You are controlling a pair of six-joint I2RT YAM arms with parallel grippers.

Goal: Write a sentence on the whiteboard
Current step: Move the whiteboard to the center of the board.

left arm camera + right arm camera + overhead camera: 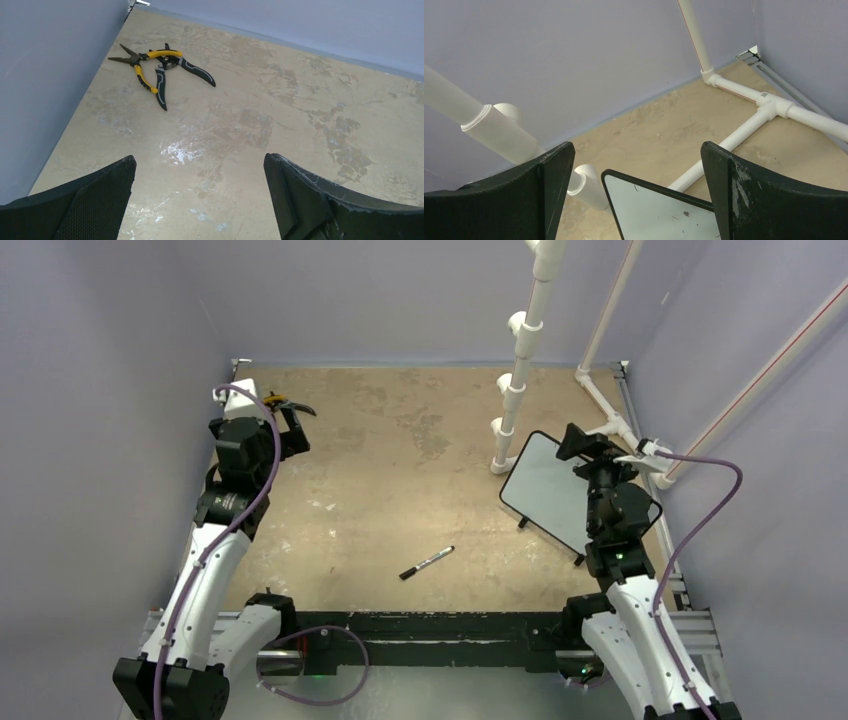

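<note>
The whiteboard's foot nearer the marker juts out below and left of my right gripper in the top view, so it should move back and down onto that foot.
The whiteboard stands on the right of the table, white with a thin black frame and two small black feet, turned at an angle. Its face shows only faint specks; no sentence is on it. My right gripper is open and empty above the board's far edge, near its far left corner; in the right wrist view the board's corner lies between and below the open fingers. A black marker lies on the table near the front middle. My left gripper is open and empty at the far left.
Yellow-and-black pliers lie near the far left wall, ahead of the left gripper. A white PVC pipe frame rises just behind the whiteboard, with pipes on the table at the far right corner. Purple walls enclose the table.
</note>
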